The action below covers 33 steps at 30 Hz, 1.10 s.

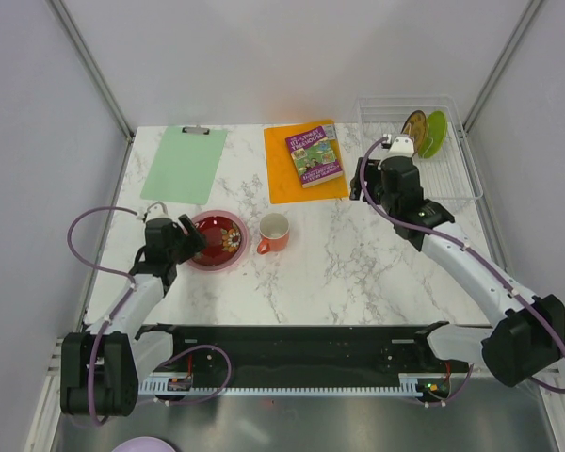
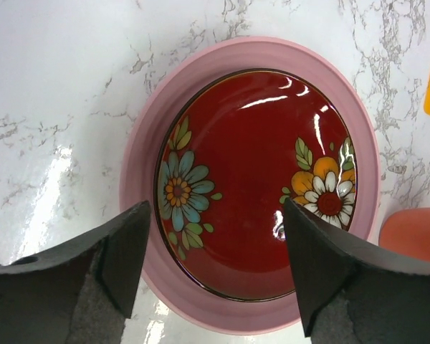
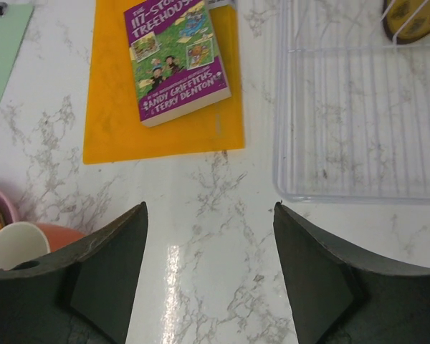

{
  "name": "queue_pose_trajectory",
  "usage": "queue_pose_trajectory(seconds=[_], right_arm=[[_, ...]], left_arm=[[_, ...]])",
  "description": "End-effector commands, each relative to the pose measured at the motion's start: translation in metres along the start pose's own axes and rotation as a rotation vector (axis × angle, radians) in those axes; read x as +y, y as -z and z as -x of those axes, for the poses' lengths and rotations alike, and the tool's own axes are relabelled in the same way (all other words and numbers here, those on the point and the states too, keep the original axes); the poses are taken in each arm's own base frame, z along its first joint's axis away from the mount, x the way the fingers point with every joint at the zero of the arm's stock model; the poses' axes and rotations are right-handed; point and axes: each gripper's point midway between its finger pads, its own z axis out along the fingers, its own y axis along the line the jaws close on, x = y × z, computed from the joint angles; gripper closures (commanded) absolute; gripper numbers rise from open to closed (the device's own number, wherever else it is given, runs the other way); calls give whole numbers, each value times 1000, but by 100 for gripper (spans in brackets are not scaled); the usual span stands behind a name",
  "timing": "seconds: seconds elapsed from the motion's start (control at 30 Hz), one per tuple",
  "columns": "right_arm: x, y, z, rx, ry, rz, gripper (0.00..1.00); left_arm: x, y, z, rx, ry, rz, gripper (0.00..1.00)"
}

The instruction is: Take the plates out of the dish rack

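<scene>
My right gripper should move away from my base, over the clear dish rack. It should then go down to the near rim of the brown-and-yellow plate [image 1: 416, 141] [image 3: 403, 36].
The dark red flowered plate [image 1: 223, 237] lies inside the larger pink plate [image 1: 200, 259] on the table at the left; both fill the left wrist view, the red one [image 2: 258, 179] on the pink one [image 2: 143, 165]. My left gripper [image 1: 190, 234] is open and empty just above their near edge [image 2: 213, 247]. The clear dish rack [image 1: 452, 160] stands at the back right and holds the brown-and-yellow plate [image 1: 413, 124] and the lime green plate [image 1: 435, 134] upright. My right gripper [image 1: 393, 151] is open and empty over the table left of the rack [image 3: 358, 107].
An orange-and-white mug [image 1: 274, 232] stands right of the stacked plates. An orange mat [image 1: 287, 184] with a book [image 1: 314, 154] lies at the back centre. A green clipboard [image 1: 184, 163] lies at the back left. Grey walls enclose the table.
</scene>
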Motion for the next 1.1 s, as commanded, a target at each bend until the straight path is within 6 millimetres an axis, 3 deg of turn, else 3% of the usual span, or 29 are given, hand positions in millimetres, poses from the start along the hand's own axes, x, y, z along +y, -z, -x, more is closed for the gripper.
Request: queue_pose_trajectory(seconds=[0.0, 0.07, 0.1, 0.17, 0.2, 0.23, 0.27, 0.3, 0.33, 0.37, 0.4, 0.43, 0.5, 0.53, 0.57, 0.6, 0.63, 0.77, 0.83, 0.87, 0.9, 1.07], right_arm=[[-23, 0, 40, -89, 56, -138, 22], [-33, -3, 52, -110, 86, -192, 20], [-49, -6, 56, -123, 99, -285, 19], [-66, -9, 77, -161, 119, -369, 17], [-78, -21, 76, -148, 133, -425, 17], [-89, -24, 96, -175, 120, -460, 17], [-98, -30, 100, -169, 138, -493, 17], [-109, -48, 94, -138, 153, -532, 17], [-125, -51, 110, -160, 135, -576, 17], [-134, -59, 115, -166, 124, -598, 17], [-146, -78, 106, -131, 121, -618, 17], [-159, -85, 124, -161, 89, -619, 17], [-175, -114, 118, -127, 80, -616, 17], [-182, -120, 135, -155, 70, -617, 18], [-187, -129, 137, -149, 78, -616, 18], [-195, -147, 125, -106, 112, -626, 18], [-200, -151, 139, -127, 118, -633, 19], [-224, -187, 128, -87, 139, -624, 20], [-224, -195, 133, -98, 133, -598, 22], [-224, -206, 124, -81, 135, -586, 22], [-241, -203, 131, -92, 127, -611, 23], [-249, -223, 122, -64, 168, -594, 28]], left_arm=[[-3, 2, 23, -46, -55, 13, 17], [-2, 5, 25, -45, -66, 23, 16], [-4, 7, 26, -44, -66, 15, 16], [-17, 16, 38, -74, -66, -39, 16], [-28, 20, 41, -79, -63, -90, 16], [-39, 29, 49, -101, -58, -142, 16], [-48, 33, 54, -114, -48, -178, 16], [-61, 41, 60, -120, -47, -237, 16], [-68, 45, 65, -129, -46, -268, 16], [-74, 51, 69, -139, -47, -300, 16], [-87, 58, 75, -146, -56, -360, 16], [-93, 61, 77, -150, -63, -388, 16], [-107, 70, 82, -158, -88, -462, 16], [-111, 73, 83, -164, -96, -483, 16], [-113, 75, 83, -165, -109, -501, 16], [-121, 80, 85, -181, -126, -546, 15], [-124, 82, 89, -196, -136, -565, 15], [-132, 84, 91, -200, -164, -608, 15], [-134, 81, 91, -198, -162, -615, 15], [-136, 81, 92, -199, -163, -622, 15], [-136, 78, 90, -189, -161, -623, 15], [-139, 71, 89, -184, -166, -633, 16]])
